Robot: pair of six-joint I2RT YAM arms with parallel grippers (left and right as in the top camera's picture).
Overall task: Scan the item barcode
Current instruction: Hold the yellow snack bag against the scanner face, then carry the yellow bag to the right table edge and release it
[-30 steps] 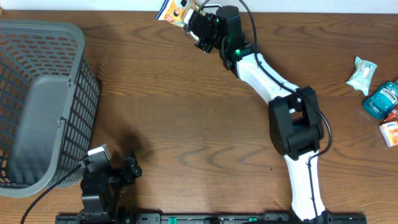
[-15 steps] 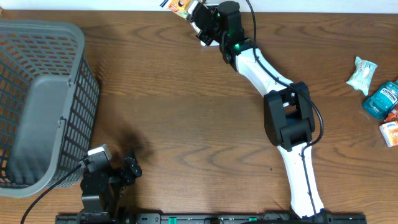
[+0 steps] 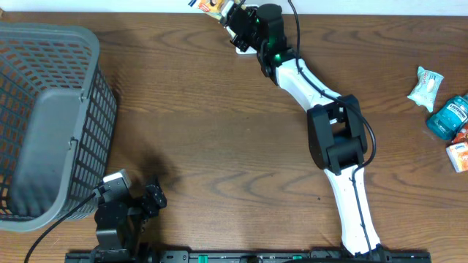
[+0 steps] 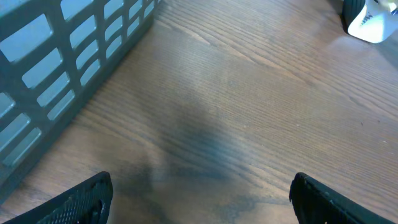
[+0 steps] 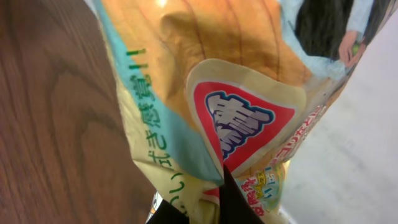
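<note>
The robot's right gripper will next swing to the right in the overhead view, over to the white packet (image 3: 426, 89), and release the snack bag (image 3: 208, 6), because other items lie there.
The item is a crinkled snack bag (image 3: 208, 6), orange and yellow with a red label, at the table's far edge; its top runs out of the overhead view. My right gripper (image 3: 232, 16) is shut on it, the arm stretched far across the table. In the right wrist view the snack bag (image 5: 224, 93) fills the frame, pinched in my right gripper (image 5: 217, 199) between its dark fingers. No barcode shows on the faces I see. My left gripper (image 3: 152, 199) rests at the near left. In its wrist view the left gripper (image 4: 199, 199) stands open over bare wood.
A large grey mesh basket (image 3: 44, 117) takes up the left side, its wall (image 4: 62, 68) close to my left gripper. At the right edge lie a white packet (image 3: 425, 86), a blue bottle (image 3: 447, 117) and a small orange pack (image 3: 459, 155).
My right arm has carried the snack bag further toward the far edge, so less of it shows overhead. The left arm has not moved.
</note>
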